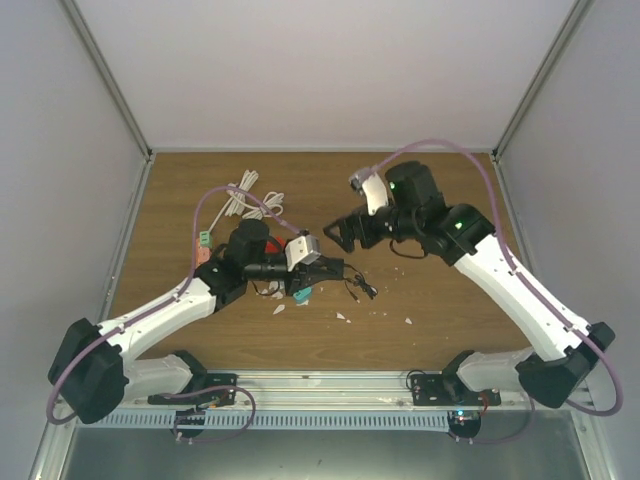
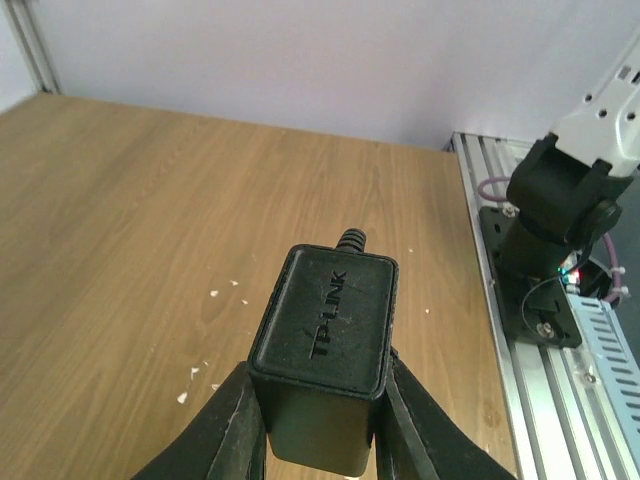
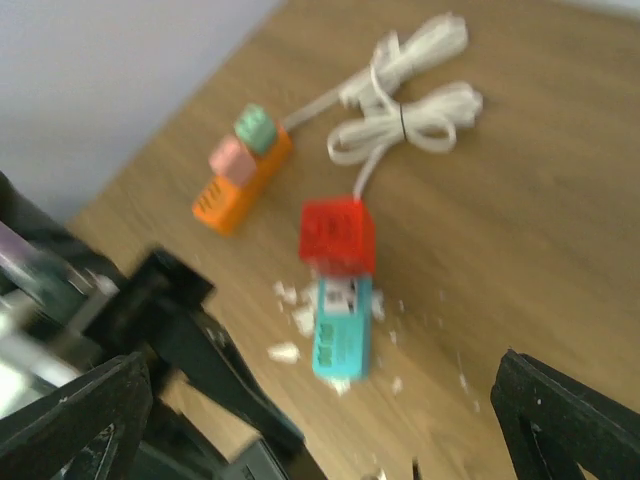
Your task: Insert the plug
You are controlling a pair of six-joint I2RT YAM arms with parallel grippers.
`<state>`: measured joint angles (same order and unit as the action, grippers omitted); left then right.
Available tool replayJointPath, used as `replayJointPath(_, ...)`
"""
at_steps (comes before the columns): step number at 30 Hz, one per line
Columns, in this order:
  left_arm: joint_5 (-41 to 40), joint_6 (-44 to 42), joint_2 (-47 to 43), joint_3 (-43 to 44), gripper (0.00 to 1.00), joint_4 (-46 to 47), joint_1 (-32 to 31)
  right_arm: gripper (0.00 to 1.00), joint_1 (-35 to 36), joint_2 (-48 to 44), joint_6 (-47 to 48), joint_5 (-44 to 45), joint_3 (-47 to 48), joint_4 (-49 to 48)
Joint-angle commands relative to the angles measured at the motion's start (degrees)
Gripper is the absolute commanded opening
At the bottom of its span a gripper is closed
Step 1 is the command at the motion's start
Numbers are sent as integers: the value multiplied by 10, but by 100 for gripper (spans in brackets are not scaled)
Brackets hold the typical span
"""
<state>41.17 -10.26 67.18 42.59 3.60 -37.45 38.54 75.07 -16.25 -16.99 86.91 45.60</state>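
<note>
Next I should move my right gripper back, turning, and close it across the adapter's cord end (image 1: pixel 336 268), because that end sticks out free of my left gripper's fingers.
My left gripper (image 2: pixel 320 440) is shut on a black TP-LINK plug adapter (image 2: pixel 325 335), one finger on each side of it, held above the wooden table. In the top view the left gripper (image 1: pixel 326 268) holds the adapter (image 1: pixel 338 267) just above a power strip block with a red part (image 1: pixel 292 243) and a teal part (image 1: pixel 303 294). The adapter's thin black cord (image 1: pixel 360 286) trails to the right. My right gripper (image 1: pixel 340 232) is open and empty, above and right of the strip. Its wrist view, which is blurred, shows the red part (image 3: pixel 338 235) and teal part (image 3: pixel 343 335) below.
A coiled white cable (image 1: pixel 240 195) lies at the back left and also shows in the right wrist view (image 3: pixel 410 100). An orange block with pink and green cubes (image 3: pixel 238 175) lies left of the red part. White crumbs (image 1: pixel 342 316) litter the table (image 1: pixel 440 310). The right arm's base (image 2: pixel 545 250) stands at the table's edge.
</note>
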Motion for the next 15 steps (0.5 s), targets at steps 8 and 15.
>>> replayJointPath(8, -44, -40, -27, 12, 0, -23, -42, 77, 34, -67, 95, -19, -98, 18)
replayJointPath(15, -65, -55, -19, 20, 0, -65, -42, 77, 54, -122, 114, -87, -151, 8)
